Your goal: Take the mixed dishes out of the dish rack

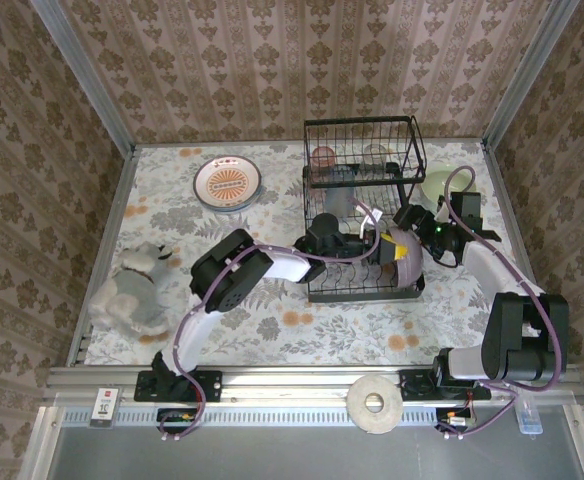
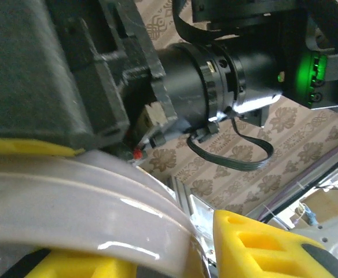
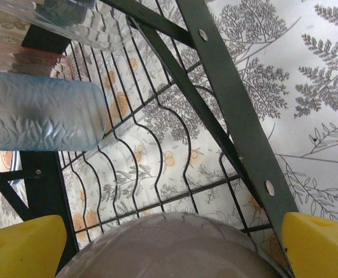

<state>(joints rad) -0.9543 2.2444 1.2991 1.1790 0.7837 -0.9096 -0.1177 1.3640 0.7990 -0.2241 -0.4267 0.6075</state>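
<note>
The left gripper will next move a little farther onto the lilac bowl's rim (image 1: 402, 263) and close on it, since the bowl's rim rests against one finger while the other finger is still apart from it.
The black wire dish rack (image 1: 364, 150) stands mid-table with pinkish glass tumblers (image 1: 324, 157) on its upper shelf. A lilac bowl (image 1: 405, 258) sits on edge at the right end of the lower tier. My left gripper (image 1: 372, 247) reaches in from the left. In the left wrist view the bowl's rim (image 2: 99, 197) rests against one yellow finger (image 2: 70, 265), while the other finger (image 2: 267, 246) stands apart from it, so the left gripper (image 2: 175, 255) is open. My right gripper (image 3: 172, 255) is open, its fingers either side of the bowl (image 3: 169, 249). A clear tumbler (image 3: 36, 110) lies on the rack wires (image 3: 157, 145).
A plate with an orange centre (image 1: 228, 183) lies at the back left. A cream-green bowl (image 1: 440, 186) sits just right of the rack. A grey stuffed toy (image 1: 137, 290) is at the left edge. A tape roll (image 1: 374, 403) rests on the front rail.
</note>
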